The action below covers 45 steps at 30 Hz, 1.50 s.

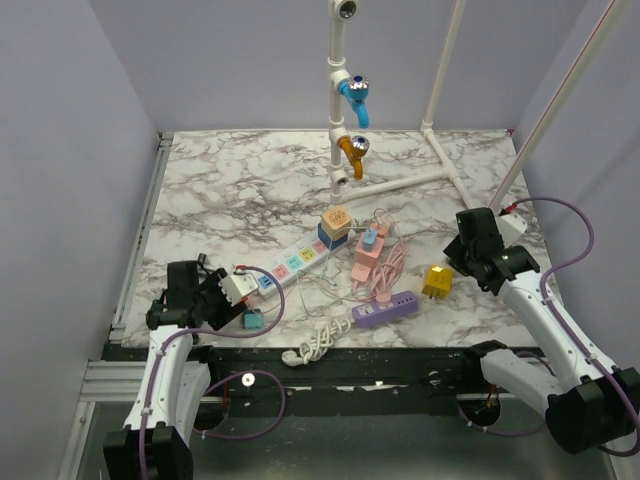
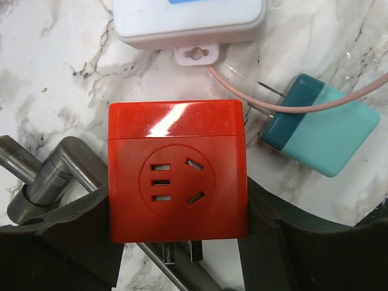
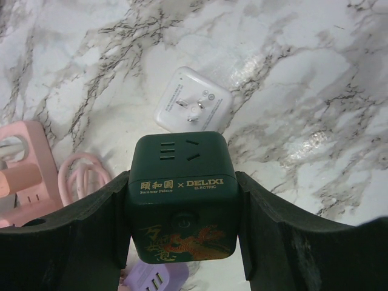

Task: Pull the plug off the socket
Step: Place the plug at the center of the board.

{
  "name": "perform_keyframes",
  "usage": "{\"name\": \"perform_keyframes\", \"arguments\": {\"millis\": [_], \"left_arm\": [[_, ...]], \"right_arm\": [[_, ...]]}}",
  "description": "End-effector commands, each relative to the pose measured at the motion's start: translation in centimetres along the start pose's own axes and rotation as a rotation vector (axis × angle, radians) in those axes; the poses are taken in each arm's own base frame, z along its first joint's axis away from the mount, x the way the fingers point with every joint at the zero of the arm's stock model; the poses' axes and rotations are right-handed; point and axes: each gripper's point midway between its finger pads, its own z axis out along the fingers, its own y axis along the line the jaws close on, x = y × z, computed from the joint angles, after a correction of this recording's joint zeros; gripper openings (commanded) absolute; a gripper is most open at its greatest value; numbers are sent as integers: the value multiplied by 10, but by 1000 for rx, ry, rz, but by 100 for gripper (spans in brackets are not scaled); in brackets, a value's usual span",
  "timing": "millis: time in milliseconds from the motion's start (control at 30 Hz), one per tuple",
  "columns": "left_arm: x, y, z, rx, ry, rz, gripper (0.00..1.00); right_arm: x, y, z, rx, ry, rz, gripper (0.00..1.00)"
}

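The patch of marble by the yellow adapter and the end of the purple power strip is bare. My right gripper will move down and back, over that patch.
My left gripper [image 2: 177, 209] is shut on a red cube plug [image 2: 177, 176]. Its socket face points at the camera and its bare prongs [image 2: 182, 251] hang free above the marble. The end of the white power strip [image 2: 191, 21] lies just beyond it, apart from the cube. In the top view that gripper [image 1: 222, 292] sits at the strip's [image 1: 290, 265] near end. My right gripper [image 3: 182, 203] is shut on a dark green cube socket [image 3: 182, 194] with gold lettering, held above the table at the right [image 1: 470, 250].
A teal plug [image 2: 318, 130] lies right of the red cube, also visible from above [image 1: 253, 320]. A white adapter [image 3: 193, 108] lies prongs-up beyond the green cube. Mid-table are a pink strip [image 1: 365, 262], a purple strip [image 1: 385, 310], a yellow adapter [image 1: 437, 282] and a coiled white cable [image 1: 315, 345].
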Motion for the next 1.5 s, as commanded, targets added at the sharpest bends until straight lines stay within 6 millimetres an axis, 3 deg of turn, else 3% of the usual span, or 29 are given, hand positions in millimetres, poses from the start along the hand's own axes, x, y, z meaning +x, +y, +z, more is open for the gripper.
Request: {"name": "perform_keyframes", "arguments": {"millis": [0, 100, 200, 467, 533, 767, 1067, 1467], "left_arm": [[2, 12, 4, -44, 4, 31, 0], [-4, 15, 4, -52, -19, 18, 0], [-7, 15, 2, -44, -26, 11, 16], [-25, 16, -10, -42, -82, 9, 74], [-34, 18, -14, -48, -108, 12, 97], [-72, 25, -39, -47, -207, 49, 99], [-112, 30, -65, -37, -325, 108, 99], [-124, 28, -68, -23, -357, 143, 99]], "right_arm": [[-11, -23, -1, 96, -84, 65, 1], [-15, -24, -1, 106, -113, 112, 1], [-12, -20, 3, 106, -99, 136, 1], [21, -35, 16, 257, 21, 184, 1], [27, -41, 16, 304, 43, 196, 1], [36, -37, 9, 233, 77, 246, 2], [77, -49, 31, 302, 163, 270, 26], [71, -43, 35, 268, 133, 293, 49]]}}
